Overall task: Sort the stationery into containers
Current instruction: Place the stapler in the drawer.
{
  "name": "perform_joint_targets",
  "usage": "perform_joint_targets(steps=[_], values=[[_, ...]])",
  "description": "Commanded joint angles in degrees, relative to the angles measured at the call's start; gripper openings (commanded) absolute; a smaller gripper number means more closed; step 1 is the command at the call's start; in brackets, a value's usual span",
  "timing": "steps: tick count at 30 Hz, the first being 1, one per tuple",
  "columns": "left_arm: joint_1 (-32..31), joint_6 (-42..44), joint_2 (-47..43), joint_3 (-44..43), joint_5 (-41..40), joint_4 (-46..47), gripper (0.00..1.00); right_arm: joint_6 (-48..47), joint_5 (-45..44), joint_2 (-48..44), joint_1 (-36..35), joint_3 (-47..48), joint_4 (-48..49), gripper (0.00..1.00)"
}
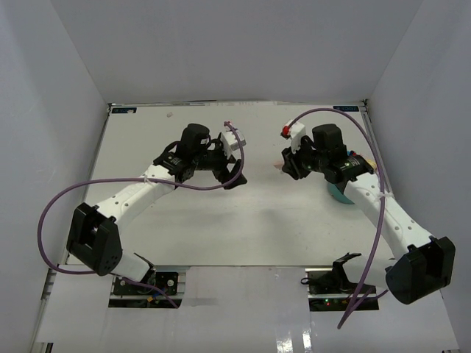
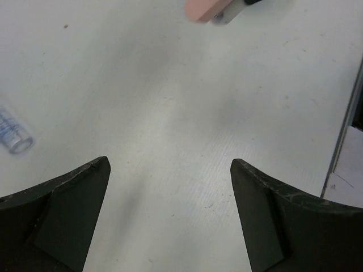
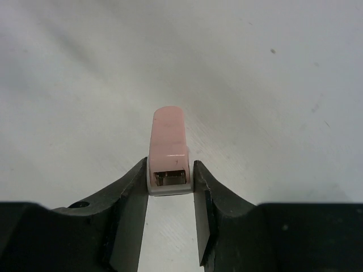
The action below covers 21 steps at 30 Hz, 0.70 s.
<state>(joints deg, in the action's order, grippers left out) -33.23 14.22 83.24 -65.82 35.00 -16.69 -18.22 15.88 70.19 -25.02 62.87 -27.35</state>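
I should next move my right gripper to the right in the top view, over the teal container [image 1: 340, 194], and let go of the pink stapler inside, because it is already clamped.
A small pinkish stapler with a white base is clamped between the fingers of my right gripper [image 3: 170, 170], well above the white table. From above, that gripper [image 1: 288, 168] sits right of centre with the pink tip [image 1: 275, 165] poking out to its left. My left gripper [image 2: 170, 164] is open over bare table with nothing between its fingers, and stands at mid-table [image 1: 229, 176]. The same pink stapler [image 2: 203, 9] shows at the top edge of the left wrist view. A clear bottle [image 2: 15, 134] lies at that view's left edge. The teal container [image 1: 340, 194] is mostly hidden under my right arm.
White walls enclose the table on three sides. A dark rail [image 2: 346, 141] marks the table's edge to the right of my left gripper. Purple cables [image 1: 199, 187] loop off both arms.
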Motion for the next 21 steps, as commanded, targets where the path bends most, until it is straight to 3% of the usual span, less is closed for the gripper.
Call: perform_joint_targets(steps=[1,5,13,21], values=[[0.27,-8.4,-2.12,0.43,-14.4,0.7,0.98,4.41,-18.3,-1.99,2.51,-0.91,-1.91,0.08],[1.5,-11.67,-3.96,1.83,-21.27,0.16,0.98,5.21,-30.36,-2.95,4.01,-1.35,-4.98,0.08],[2.56,-11.14,-7.39,7.2,-29.02,2.63,0.98,0.38,-38.28,-4.71,4.62,-1.87,-8.68,0.08],[2.56,-11.23,-7.3,8.69,-36.57,3.59,0.98,-4.72,-38.99,-3.58,5.77,-2.32,-12.72,0.08]])
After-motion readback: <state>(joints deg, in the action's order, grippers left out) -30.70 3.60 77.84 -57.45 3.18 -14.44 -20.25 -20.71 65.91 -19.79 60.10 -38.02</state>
